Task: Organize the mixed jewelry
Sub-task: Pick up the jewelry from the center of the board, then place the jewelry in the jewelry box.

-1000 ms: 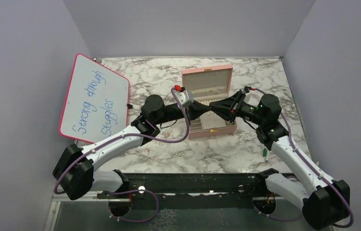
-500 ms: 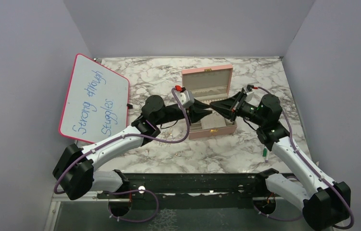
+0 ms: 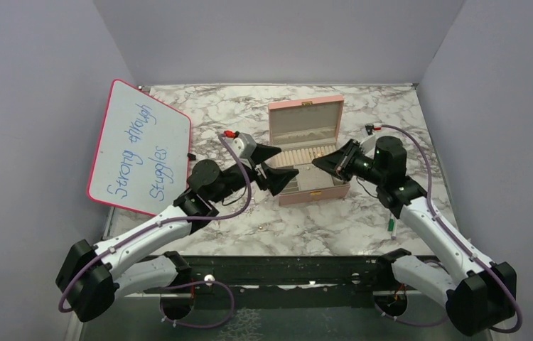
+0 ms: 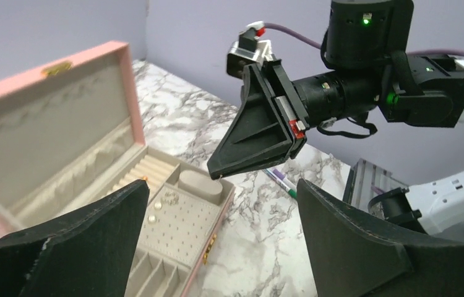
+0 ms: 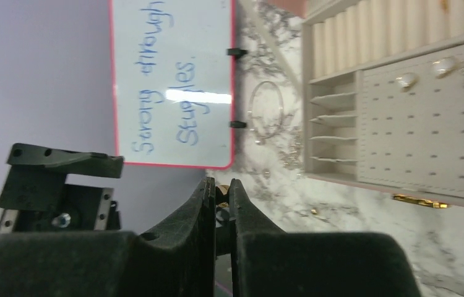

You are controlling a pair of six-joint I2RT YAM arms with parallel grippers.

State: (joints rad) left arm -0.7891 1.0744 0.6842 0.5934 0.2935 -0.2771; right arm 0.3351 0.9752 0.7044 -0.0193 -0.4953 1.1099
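Observation:
Next, my right gripper tips its fingers downward and brings the gold piece down to release it at the bare holes below the gripper, beside the pinned pearl earrings.
The pink box stands open mid-table, with pearl earrings pinned in its tray. My right gripper hovers over the box's right side and is shut on a tiny gold piece. At the box's left edge my left gripper stands wide open and empty, its fingers framing the tray. On the marble left of the box lie a thin silver hoop chain and small loose pieces.
A pink-framed whiteboard leans at the left wall. A green-and-white marker pen lies on the marble beside the right arm. The box lid stands upright behind the tray.
The grippers met tip to tip over the box. The left gripper has since opened wide and drawn back to the left, while the right one keeps the gold piece pinched.

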